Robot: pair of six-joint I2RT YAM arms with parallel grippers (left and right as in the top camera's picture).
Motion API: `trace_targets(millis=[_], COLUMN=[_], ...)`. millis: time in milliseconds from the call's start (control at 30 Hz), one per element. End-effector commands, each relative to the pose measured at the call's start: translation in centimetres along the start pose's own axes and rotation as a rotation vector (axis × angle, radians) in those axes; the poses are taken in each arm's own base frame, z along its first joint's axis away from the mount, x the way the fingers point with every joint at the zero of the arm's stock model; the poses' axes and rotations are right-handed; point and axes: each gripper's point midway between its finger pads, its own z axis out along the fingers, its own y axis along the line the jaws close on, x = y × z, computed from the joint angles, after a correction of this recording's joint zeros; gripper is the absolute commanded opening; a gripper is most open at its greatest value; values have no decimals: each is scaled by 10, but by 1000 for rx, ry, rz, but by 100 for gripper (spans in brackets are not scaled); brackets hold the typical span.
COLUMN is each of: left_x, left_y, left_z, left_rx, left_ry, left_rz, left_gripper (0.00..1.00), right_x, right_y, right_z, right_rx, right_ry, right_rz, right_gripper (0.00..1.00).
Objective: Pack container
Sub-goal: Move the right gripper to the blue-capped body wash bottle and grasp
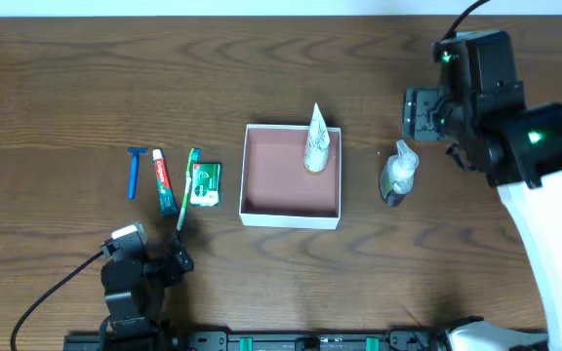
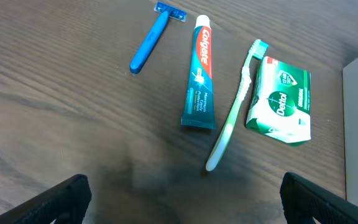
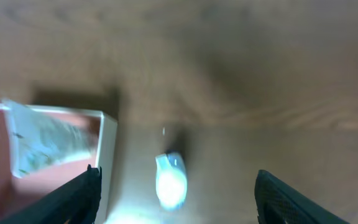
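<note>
My right gripper should move down over the bottle's upper part (image 1: 405,159) and close. It is open above the pump bottle, which still stands outside the container (image 1: 291,218).
The container (image 1: 291,218), a white square box with a pink-brown inside, sits mid-table. A white tube (image 1: 316,139) leans in its far right corner. The container's wall also shows in the right wrist view (image 3: 109,155), with the tube (image 3: 42,143) inside. A pump bottle (image 1: 397,174) stands right of the container. My right gripper (image 1: 415,115) is open and empty above and behind the bottle (image 3: 170,180). A blue razor (image 2: 149,45), toothpaste (image 2: 200,71), a green toothbrush (image 2: 236,106) and a green soap box (image 2: 280,99) lie left of the container. My left gripper (image 2: 185,182) is open and empty, short of them.
The toiletries lie in a row (image 1: 165,180) on the brown wooden table. The left arm's base and cable are at the front left edge (image 1: 125,292). The right arm's white body (image 1: 554,234) runs along the right side.
</note>
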Motion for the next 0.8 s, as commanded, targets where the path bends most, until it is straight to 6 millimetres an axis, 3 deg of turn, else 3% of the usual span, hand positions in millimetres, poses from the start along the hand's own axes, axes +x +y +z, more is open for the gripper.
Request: trace_targets(millis=[0, 167, 367, 667, 767], left_x=[3, 3, 3, 3, 3], left_y=[2, 2, 2, 2, 2], left_z=[2, 2, 2, 2, 2], left_rx=[-7, -7, -7, -7, -7], left_ry=[4, 4, 4, 4, 4], left_rz=[0, 0, 0, 0, 0], left_gripper=[98, 98, 98, 98, 98], right_x=[43, 87, 109, 128, 130], right_y=[12, 11, 11, 1, 0], right_z=[43, 85, 118, 141, 142], right_rx=[-76, -39, -25, 36, 38], right_ry=[209, 361, 401, 401, 403], right_rz=[8, 44, 36, 46, 53], right_gripper=[77, 73, 73, 62, 54])
